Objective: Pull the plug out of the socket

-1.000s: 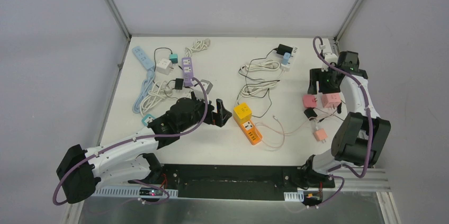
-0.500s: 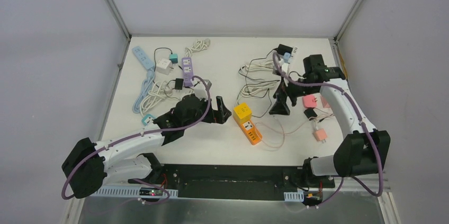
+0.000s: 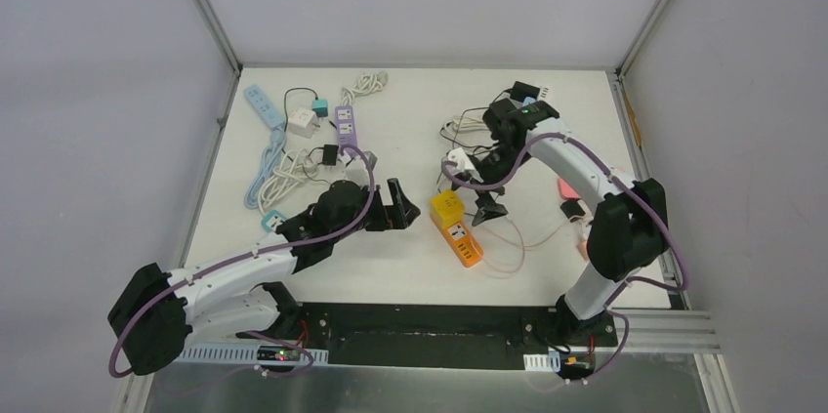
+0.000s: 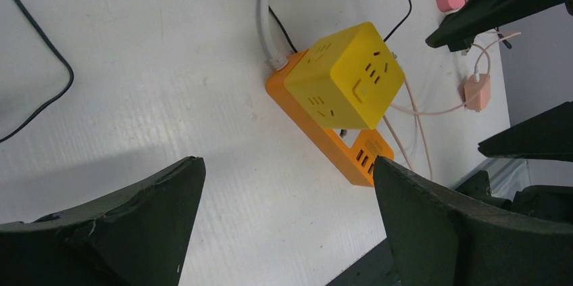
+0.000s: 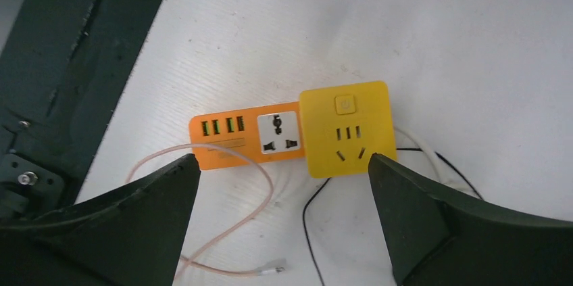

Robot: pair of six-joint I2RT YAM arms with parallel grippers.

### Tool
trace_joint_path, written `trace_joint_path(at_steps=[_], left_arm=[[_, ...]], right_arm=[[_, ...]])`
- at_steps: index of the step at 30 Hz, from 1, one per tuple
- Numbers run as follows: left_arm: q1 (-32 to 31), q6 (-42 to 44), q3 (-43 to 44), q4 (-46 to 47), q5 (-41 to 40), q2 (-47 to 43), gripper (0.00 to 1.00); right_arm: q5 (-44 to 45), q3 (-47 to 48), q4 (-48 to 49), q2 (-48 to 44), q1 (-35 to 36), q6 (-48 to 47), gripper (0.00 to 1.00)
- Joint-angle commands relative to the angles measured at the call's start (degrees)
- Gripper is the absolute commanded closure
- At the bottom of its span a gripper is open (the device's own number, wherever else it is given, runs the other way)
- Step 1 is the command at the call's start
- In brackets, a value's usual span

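Note:
The yellow cube lies below my right gripper and to its left in the top view, so I should bring the open fingers down that way around it.
A yellow cube plug (image 3: 448, 206) sits plugged into the far end of an orange power strip (image 3: 463, 243) near the table's middle. My left gripper (image 3: 405, 208) is open and empty just left of the cube. In the left wrist view (image 4: 287, 161) the cube (image 4: 348, 76) and strip (image 4: 351, 154) lie ahead of the fingers. My right gripper (image 3: 481, 193) is open and empty just right of the cube. In the right wrist view (image 5: 284, 157) the cube (image 5: 348, 127) and strip (image 5: 236, 134) lie just ahead of the wide-apart fingers.
A thin pink cable (image 3: 517, 237) loops right of the strip. Pink plugs (image 3: 569, 186) lie at the right. White and black cables (image 3: 469, 125) lie behind the cube. A purple strip (image 3: 345, 125), a blue strip (image 3: 262, 105) and more cables lie at the far left.
My right arm has swung from the table's right side to the middle and now hangs beside the yellow cube. My left gripper has shifted slightly towards the cube.

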Motion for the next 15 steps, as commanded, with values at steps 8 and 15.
trace_joint_path(at_steps=[8, 15], left_arm=[[0.8, -6.3, -5.0, -3.9, -4.4, -9.7, 0.03], [1.1, -7.0, -6.5, -3.9, -5.7, -11.6, 0.03]], right_arm=[[15.4, 6.4, 11.8, 6.9, 9.8, 4.5, 0.01], [18.9, 3.7, 15.1, 7.9, 11.7, 7.2, 0.01]])
